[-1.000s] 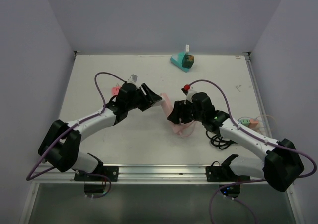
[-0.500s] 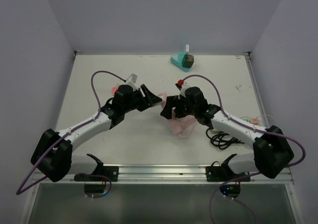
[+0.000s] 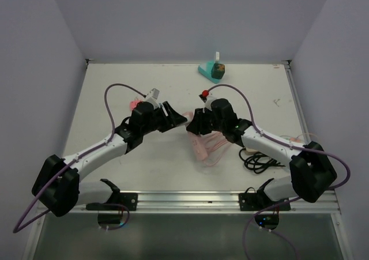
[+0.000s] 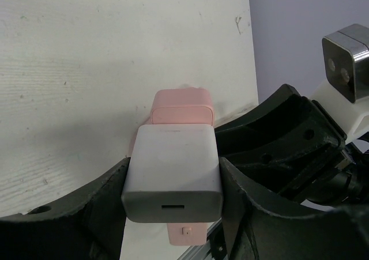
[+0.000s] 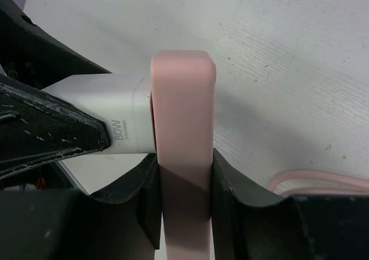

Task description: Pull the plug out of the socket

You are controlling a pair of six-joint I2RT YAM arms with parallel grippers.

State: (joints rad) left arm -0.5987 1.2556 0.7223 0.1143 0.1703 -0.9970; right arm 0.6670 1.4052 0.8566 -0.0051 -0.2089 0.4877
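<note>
My left gripper next needs to pull off the socket [image 5: 183,98] and down and release the plug, as the tabletop by the small pink adapter is below and left in the top view.
The white plug [image 4: 173,173], a boxy charger block marked 80W, sits pushed into the pink socket strip [image 4: 183,107]. My left gripper [image 4: 173,188] is shut on the plug, one black finger on each side. In the right wrist view the socket [image 5: 183,98] stands on edge between the fingers of my right gripper [image 5: 184,191], which is shut on it, and the plug [image 5: 115,124] sticks out to its left. From above, the left gripper [image 3: 176,119] and right gripper [image 3: 195,127] meet nose to nose at mid-table, with the socket strip [image 3: 200,147] hanging below them.
The socket's pink cable [image 3: 218,150] loops under my right arm beside a coil of black cable [image 3: 259,159]. A teal object [image 3: 211,71] stands at the back edge. A small pink item [image 3: 134,105] lies behind my left arm.
My right gripper has moved left toward the left gripper and closed on the pink socket strip. The left gripper has kept its hold on the plug and shifted slightly toward the front.
</note>
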